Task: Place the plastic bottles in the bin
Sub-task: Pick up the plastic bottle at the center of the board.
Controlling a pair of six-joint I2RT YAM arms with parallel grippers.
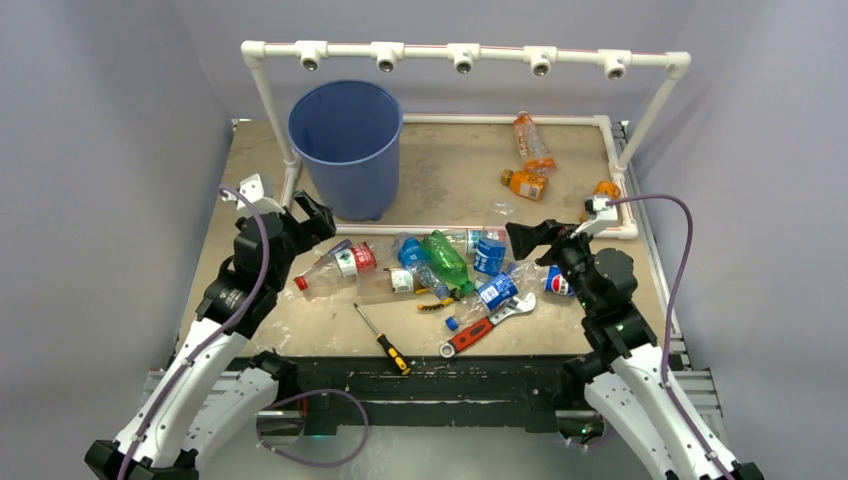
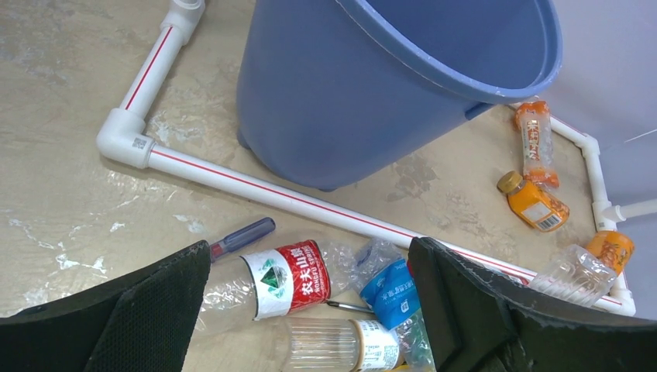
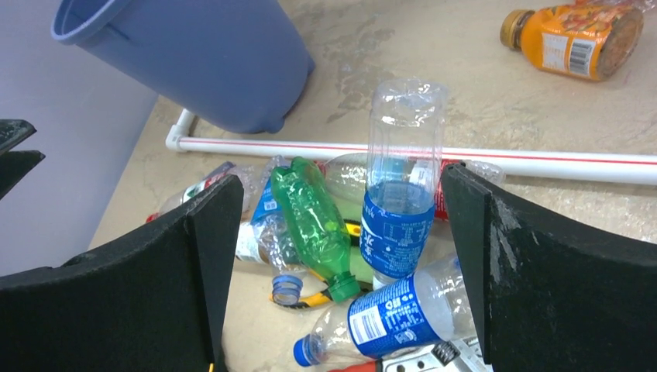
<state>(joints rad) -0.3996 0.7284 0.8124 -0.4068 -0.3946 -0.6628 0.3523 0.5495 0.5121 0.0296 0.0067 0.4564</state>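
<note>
I should bring the fingers of my right gripper to the left in the top view, where the upright bottle stands, and around the bottle's exposed clear upper part point(image 1: 498, 217) point(image 3: 404, 143).
The blue bin point(image 1: 346, 145) stands at the back left, inside the white pipe frame; it also shows in the left wrist view point(image 2: 387, 77) and the right wrist view point(image 3: 194, 54). A heap of plastic bottles lies mid-table: a red-label bottle point(image 1: 345, 262) point(image 2: 288, 279), a green bottle point(image 1: 446, 259) point(image 3: 314, 225), blue-label bottles point(image 1: 489, 252) point(image 3: 399, 209) point(image 3: 395, 314). Orange bottles point(image 1: 527, 184) lie inside the frame. My left gripper point(image 1: 312, 222) is open and empty above the red-label bottle. My right gripper point(image 1: 527, 240) is open and empty above the blue-label bottles.
A screwdriver point(image 1: 382, 340), a red-handled wrench point(image 1: 480, 328) and yellow-handled pliers point(image 1: 437, 301) lie near the front edge. The white pipe frame point(image 1: 465, 52) rises at the back, its base rail point(image 2: 271, 194) just behind the bottle heap. A blue-handled tool point(image 2: 240, 236) lies by the red-label bottle.
</note>
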